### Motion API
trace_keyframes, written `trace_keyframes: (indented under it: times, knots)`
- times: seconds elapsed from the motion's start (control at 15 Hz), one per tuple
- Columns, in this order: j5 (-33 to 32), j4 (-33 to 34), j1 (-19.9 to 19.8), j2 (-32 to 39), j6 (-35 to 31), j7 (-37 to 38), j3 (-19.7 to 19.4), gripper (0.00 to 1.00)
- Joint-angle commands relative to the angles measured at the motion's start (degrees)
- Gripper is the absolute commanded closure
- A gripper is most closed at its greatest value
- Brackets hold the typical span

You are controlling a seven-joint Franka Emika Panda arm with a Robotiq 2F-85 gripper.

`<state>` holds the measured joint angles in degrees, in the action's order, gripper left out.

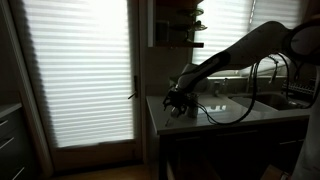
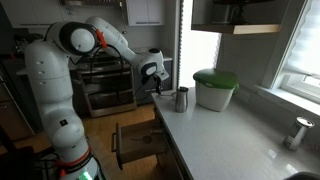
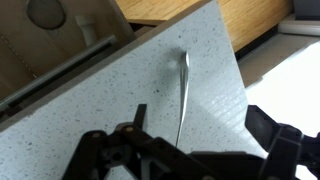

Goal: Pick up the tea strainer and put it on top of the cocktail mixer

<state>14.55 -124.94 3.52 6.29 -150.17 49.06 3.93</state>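
Observation:
The tea strainer's thin handle [image 3: 183,90] is at the counter. My gripper will come down onto it next and close there.
In the wrist view the tea strainer's thin metal handle [image 3: 183,90] lies flat on the speckled counter, running away from me. Its lower end passes under my gripper body, so the strainer's bowl is hidden. My gripper [image 3: 200,130] is open and just above the counter, with the handle between its fingers, nearer the left one. In an exterior view the cocktail mixer [image 2: 182,98], a small grey metal cylinder, stands upright on the counter just beside my gripper [image 2: 157,82]. In the dark exterior view my gripper [image 1: 178,100] hangs over the counter's corner.
A white container with a green lid [image 2: 215,88] stands behind the mixer. The counter edge [image 3: 150,35] is close, with wooden floor and a drawer beyond. An open drawer [image 2: 140,140] sits below the counter. A sink and faucet [image 1: 285,85] are at the far end.

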Motion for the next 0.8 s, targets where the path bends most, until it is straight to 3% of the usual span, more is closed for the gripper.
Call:
trace_keyframes:
  times: [0.0,0.27,0.47,0.53,0.67,0.73]
  knots:
    - [-1.36,1.41,0.95,4.28,-5.48,3.5,-1.38,0.0]
    - [-1.95,2.43,1.79,7.06,-8.46,5.77,-2.72,0.07]
    - [-3.98,3.49,2.83,8.38,-8.58,7.94,-4.1,0.21]
    - [-4.62,3.8,3.15,8.69,-8.58,8.6,-4.49,0.34]
    - [-5.51,4.56,3.61,9.25,-8.34,9.49,-4.94,0.35]
    - [-4.96,4.9,3.49,9.43,-8.35,9.13,-4.59,0.54]
